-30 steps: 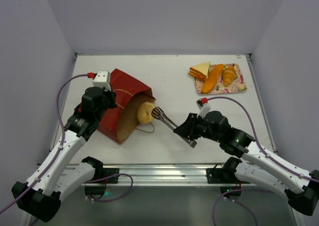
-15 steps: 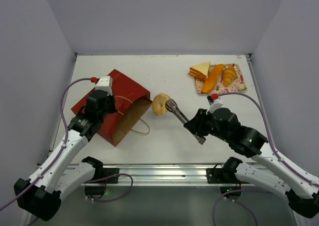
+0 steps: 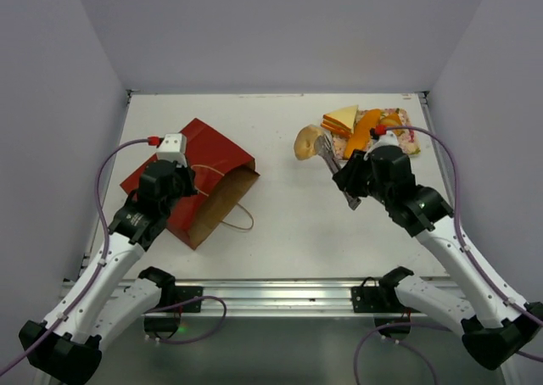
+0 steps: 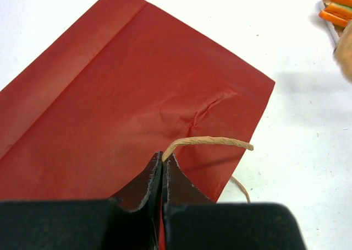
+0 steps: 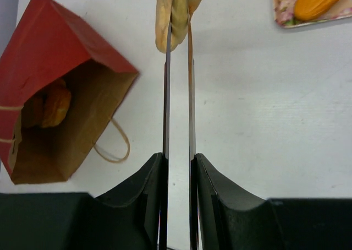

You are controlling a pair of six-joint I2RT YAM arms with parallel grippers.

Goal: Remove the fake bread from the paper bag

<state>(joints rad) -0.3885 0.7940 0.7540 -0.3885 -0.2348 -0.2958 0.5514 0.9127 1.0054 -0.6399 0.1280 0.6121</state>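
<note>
The tray already holding bread lies outward. Next, my right gripper will carry the roll (image 3: pixel 307 141) outward over the orange baguette's far end (image 3: pixel 371 116), lower it and release it.
The red paper bag (image 3: pixel 208 152) lies flat at the left, its brown mouth facing right. My left gripper (image 4: pixel 163 162) is shut on the bag's upper tan loop handle (image 4: pixel 209 141). My right gripper (image 5: pixel 179 157) is shut on metal tongs (image 5: pixel 166 96), whose tips pinch a pale bread roll (image 5: pixel 179 7). In the top view this roll (image 3: pixel 307 141) hangs in the air just left of the tray, well clear of the bag. Another brown piece of bread (image 5: pixel 52 104) shows inside the bag (image 5: pixel 49 46).
A pink-flowered tray (image 3: pixel 409 146) at the back right carries a sandwich (image 3: pixel 342 118), an orange baguette (image 3: pixel 363 132) and a croissant partly hidden behind my right arm. The lower handle loop (image 3: pixel 242 220) lies on the table. Walls close in on three sides.
The right arm drew the tongs and roll out of the bag's mouth and carried them right and away, up to the tray's left edge. The left gripper kept hold of the handle.
</note>
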